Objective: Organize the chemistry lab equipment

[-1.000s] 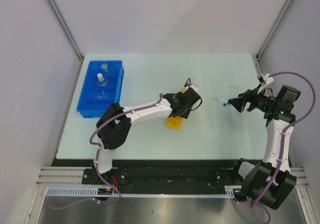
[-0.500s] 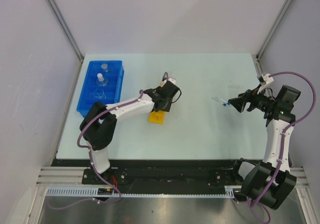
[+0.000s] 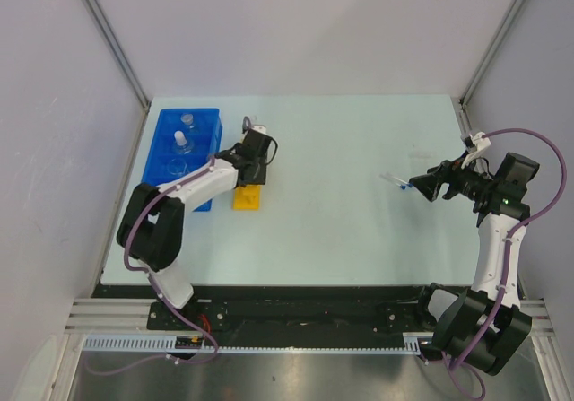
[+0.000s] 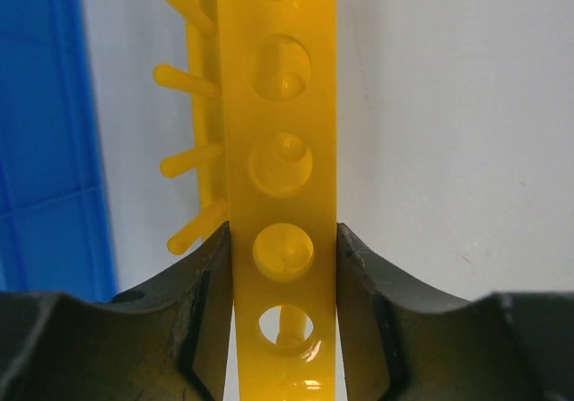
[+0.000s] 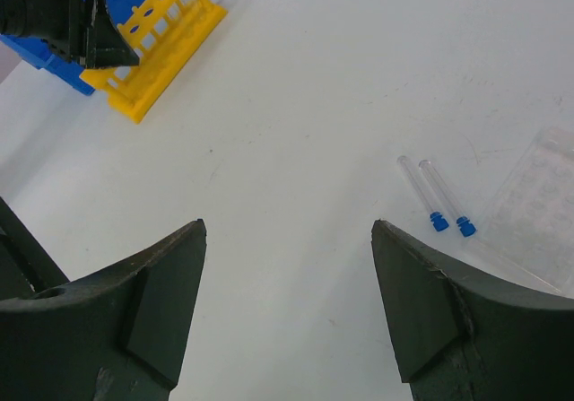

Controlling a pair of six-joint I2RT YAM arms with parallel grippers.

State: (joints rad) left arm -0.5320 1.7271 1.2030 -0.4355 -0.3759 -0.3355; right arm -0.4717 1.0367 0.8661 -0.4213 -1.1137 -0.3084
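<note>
The open gap beside the blue tray lies to the left of my left gripper in the top view, so I need to shift the rack (image 3: 247,197) into it and release.
My left gripper (image 3: 252,169) is shut on the yellow holed tube rack (image 3: 247,197), right beside the blue compartmented tray (image 3: 208,123). In the left wrist view the fingers (image 4: 204,280) clamp both sides of the rack (image 4: 280,150), with the tray edge (image 4: 45,150) on the left. Small clear flasks (image 3: 182,141) sit in the tray. My right gripper (image 3: 424,184) is open and empty above the table at the right. Two thin clear tubes with blue caps (image 5: 433,196) and a clear flat slide (image 5: 538,204) lie ahead of the gripper (image 5: 289,231).
The tubes (image 3: 395,182) lie right of centre on the white table (image 3: 341,231). Grey enclosure walls and metal posts stand at the left, right and back. The rack (image 5: 161,42) and left gripper (image 5: 90,33) show far off in the right wrist view.
My left arm has carried the yellow rack leftward from mid-table to beside the blue tray. The right arm has not moved.
</note>
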